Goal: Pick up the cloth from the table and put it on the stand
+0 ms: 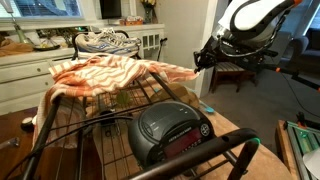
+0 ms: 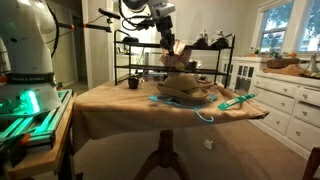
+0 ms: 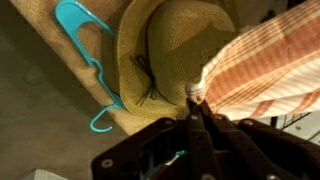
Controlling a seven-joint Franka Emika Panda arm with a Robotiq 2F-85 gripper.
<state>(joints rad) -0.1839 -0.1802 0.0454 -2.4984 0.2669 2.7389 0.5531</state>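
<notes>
My gripper holds the cloth's pinched corner (image 1: 191, 74) (image 3: 202, 96) and next needs to carry it slightly lower at the side of the stand. Then I will let go of it.
The orange-and-cream striped cloth (image 1: 120, 72) lies draped over the top of the black wire stand (image 1: 45, 115). My gripper (image 1: 203, 55) is shut on its edge at the stand's side. In an exterior view the gripper (image 2: 168, 44) is above the wooden table (image 2: 110, 105), with the cloth (image 2: 178, 60) stretching from it to the stand. In the wrist view the fingertips (image 3: 193, 96) pinch a corner of the cloth (image 3: 265, 65).
A straw hat (image 2: 186, 92) (image 3: 170, 45) and a blue hanger (image 2: 157, 99) (image 3: 85, 50) lie on the table. A black clock radio (image 1: 170, 132) sits on the stand's shelf. Grey-white sneakers (image 1: 105, 42) rest on the stand's far side. White cabinets (image 2: 290, 95) stand beside the table.
</notes>
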